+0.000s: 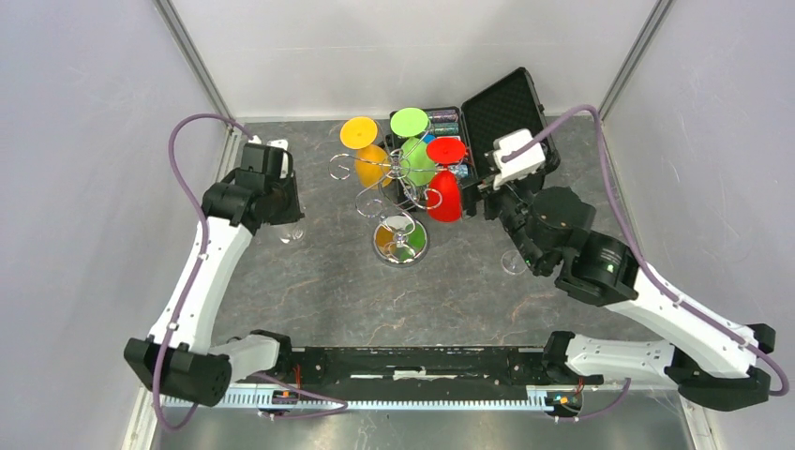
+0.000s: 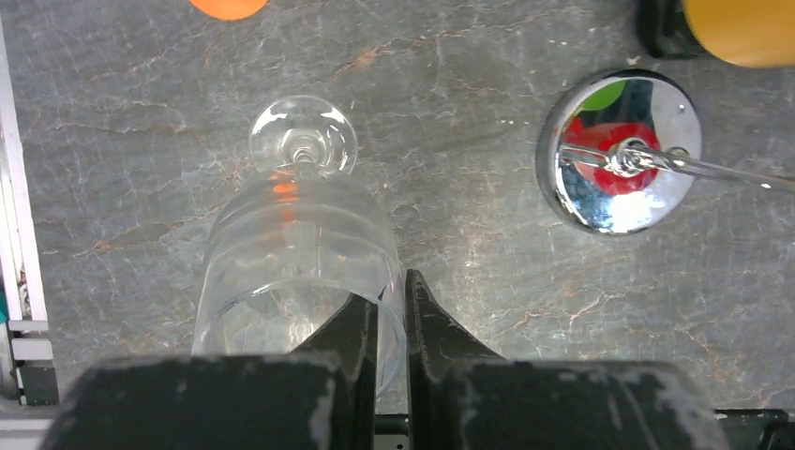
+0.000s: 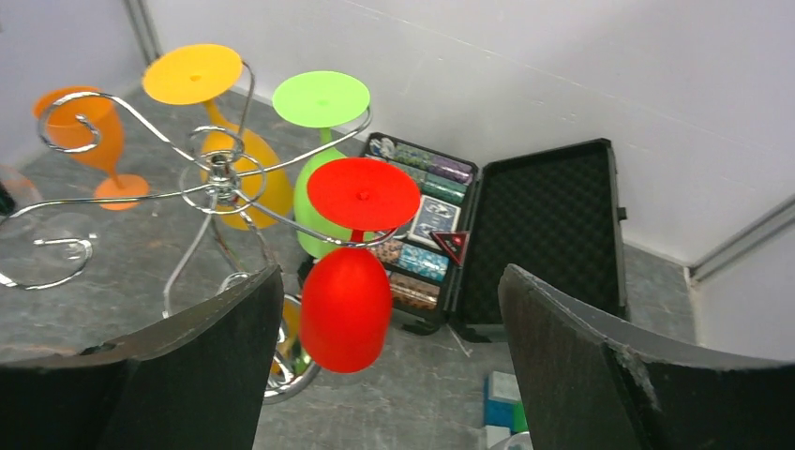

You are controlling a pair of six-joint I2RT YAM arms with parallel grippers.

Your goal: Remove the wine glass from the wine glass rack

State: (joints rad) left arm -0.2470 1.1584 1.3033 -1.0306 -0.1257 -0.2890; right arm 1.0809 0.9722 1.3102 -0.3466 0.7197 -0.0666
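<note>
The rim of the clear glass should next go down and to my left gripper's left in the top view with that gripper, which will lower it and let go, since the tabletop is empty there, clear of the rack.
The wine glass rack stands mid-table on its mirrored disc base, with curled wire arms. Yellow, green and red wine glasses hang upside down from it. My left gripper is shut on the rim of a clear wine glass, left of the rack; I cannot tell if its foot touches the table. My right gripper is open, facing the red glass and not touching it.
An open black case with cards and chips stands behind the rack, close to my right gripper. An orange glass stands on the table left of the rack, by my left gripper. Another clear glass stands by my right arm. Small coloured blocks lie below the right gripper.
</note>
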